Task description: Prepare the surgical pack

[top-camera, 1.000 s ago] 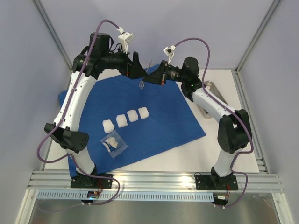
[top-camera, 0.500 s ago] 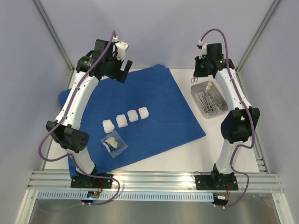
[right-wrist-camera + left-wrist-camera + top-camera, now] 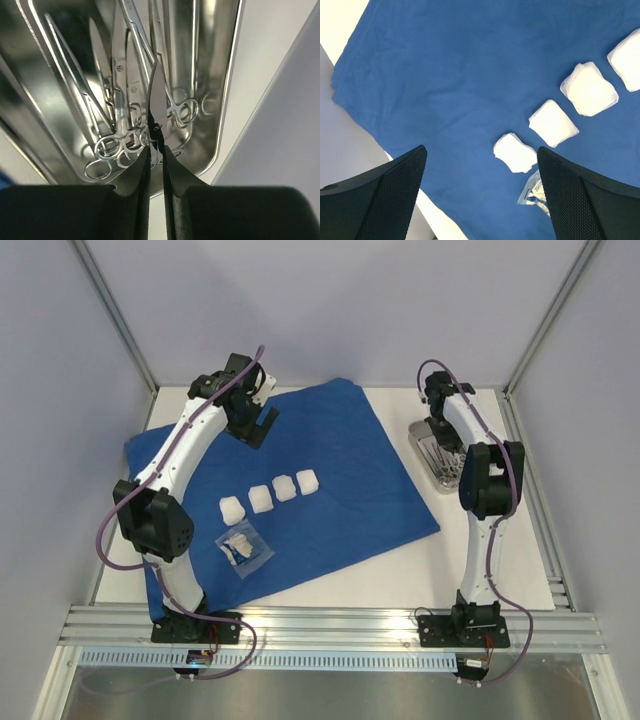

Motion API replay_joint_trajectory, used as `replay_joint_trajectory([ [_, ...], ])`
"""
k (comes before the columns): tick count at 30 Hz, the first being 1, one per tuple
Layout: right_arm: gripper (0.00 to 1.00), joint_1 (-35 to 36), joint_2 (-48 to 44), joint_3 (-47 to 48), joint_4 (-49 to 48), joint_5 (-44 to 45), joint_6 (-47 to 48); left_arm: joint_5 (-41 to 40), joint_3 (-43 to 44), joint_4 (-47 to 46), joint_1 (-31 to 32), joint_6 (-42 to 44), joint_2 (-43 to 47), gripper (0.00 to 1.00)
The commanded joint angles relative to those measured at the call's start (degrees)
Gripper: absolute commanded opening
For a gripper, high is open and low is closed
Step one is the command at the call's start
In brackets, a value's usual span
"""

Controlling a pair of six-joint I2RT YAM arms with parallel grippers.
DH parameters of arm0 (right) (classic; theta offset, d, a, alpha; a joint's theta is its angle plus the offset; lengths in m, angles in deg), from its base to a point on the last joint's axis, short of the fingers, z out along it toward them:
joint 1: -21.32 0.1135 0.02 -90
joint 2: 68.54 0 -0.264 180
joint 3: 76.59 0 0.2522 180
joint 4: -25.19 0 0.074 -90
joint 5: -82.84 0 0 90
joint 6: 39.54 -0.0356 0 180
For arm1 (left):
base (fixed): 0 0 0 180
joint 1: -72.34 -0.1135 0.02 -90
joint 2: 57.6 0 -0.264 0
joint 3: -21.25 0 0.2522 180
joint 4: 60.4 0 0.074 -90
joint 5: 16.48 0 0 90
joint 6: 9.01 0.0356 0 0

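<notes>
The silver scissor-like instrument point(image 3: 155, 100) hangs above the others, so my right gripper needs to lower it toward the other instruments' ring handles in the steel tray next, then release it.
The royal-blue drape point(image 3: 340, 460) lies spread flat on the table. Several white gauze squares point(image 3: 272, 494) sit on it in a row. My left gripper point(image 3: 257, 426) hangs open and empty above the drape's far left part. In the left wrist view its wide-apart fingers point(image 3: 375, 200) frame the drape point(image 3: 445, 75) and the gauze point(image 3: 552, 123). My right gripper point(image 3: 440, 430) is low over the steel tray point(image 3: 420, 440). In the right wrist view it point(image 3: 156, 155) is shut on a silver scissor-like instrument point(image 3: 155, 100) above the tray point(image 3: 227, 85), which holds several more instruments point(image 3: 107, 145).
A clear plastic packet point(image 3: 243, 548) lies on the drape near its front left, also in the left wrist view point(image 3: 535, 190). Grey enclosure walls and metal posts stand close on the left, right and back. A bare white tabletop point(image 3: 400, 570) shows in front of the drape.
The two grippers were together over the drape's far edge with an instrument between them. They swung apart; the right carried the instrument down to the tray, the left lowered over the drape.
</notes>
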Motion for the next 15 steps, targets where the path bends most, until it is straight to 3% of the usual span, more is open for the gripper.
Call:
replay_joint_trajectory([
  [1,0.01,-0.8,-0.3,-1.1,-1.8,5.4,4.4,-0.8,0.7,-0.5,0.1,1.0,0.9,1.00],
  [12,0.01,-0.8,0.9,-4.2,-2.0,1.0,3.3,-1.2,0.9,-0.5,0.1,1.1,-0.5,1.00],
  [15,0.07,-0.8,1.4,-3.9,-1.8,0.9,2.8,-1.2,1.2,-0.4,0.1,1.3,-0.9,1.00],
])
